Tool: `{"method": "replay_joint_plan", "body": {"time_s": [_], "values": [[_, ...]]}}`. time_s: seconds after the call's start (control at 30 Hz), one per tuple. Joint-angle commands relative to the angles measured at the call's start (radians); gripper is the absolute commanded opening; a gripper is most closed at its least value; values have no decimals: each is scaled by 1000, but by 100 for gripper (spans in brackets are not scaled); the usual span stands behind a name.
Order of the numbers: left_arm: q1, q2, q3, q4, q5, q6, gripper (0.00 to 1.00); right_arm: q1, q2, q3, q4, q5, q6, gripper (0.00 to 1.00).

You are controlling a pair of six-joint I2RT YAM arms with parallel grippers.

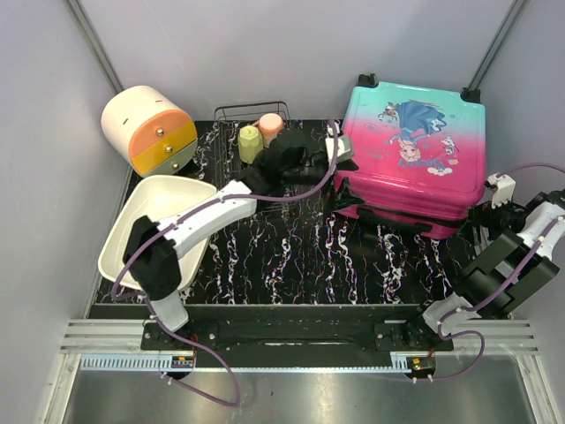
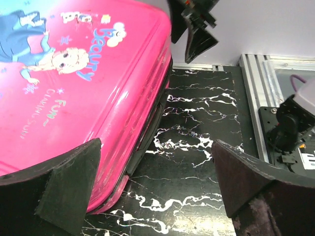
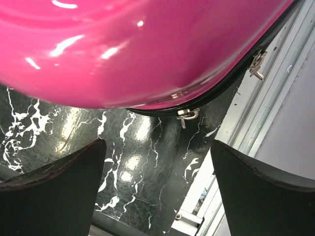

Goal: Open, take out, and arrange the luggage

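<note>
My right gripper lowers its fingers past the pink shell [image 3: 147, 49] next and closes on the metal zipper pull, which hangs below, lined up with its finger gap.
The luggage [image 1: 410, 146] lies flat at the back right with its printed lid up, teal at the far side fading to hot pink. My left gripper [image 1: 342, 155] sits at its left edge and is open. In the left wrist view the pink lid [image 2: 74, 88] fills the left half, and the left gripper [image 2: 155, 169] holds nothing, with one finger [image 2: 69, 182] beside the shell. My right gripper [image 1: 487, 210] is at the luggage's near right corner, open. In the right wrist view the pink shell [image 3: 147, 49] hangs over the open right gripper [image 3: 157, 169], and two metal zipper pulls [image 3: 187, 115] show on the black zipper.
A white-and-orange round drawer box [image 1: 150, 130] stands at the back left. A white tray [image 1: 163, 225] lies under my left arm. A wire basket [image 1: 252, 113] and two cups [image 1: 251, 141] stand at the back. A metal rail [image 3: 275, 93] borders the table on the right.
</note>
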Motion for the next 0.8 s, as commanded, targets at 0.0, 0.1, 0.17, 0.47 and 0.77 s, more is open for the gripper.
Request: {"method": "replay_joint_plan", "body": {"time_s": [0.0,0.1,0.17,0.47,0.77], "values": [[23,-87,-28,-89,135,101,99,-3,19,43,7,49,-43,93],[36,-130,-39,-149,164,165,99,-3,-10,-14,78,49,-93,89],[36,-141,-38,-185,180,222,99,-3,-22,-66,103,31,-128,88],[36,-58,116,-315,178,280,95,-3,15,-172,253,-46,-254,75],[36,-33,107,-268,157,220,90,-1,99,-156,264,-141,-377,67]]}}
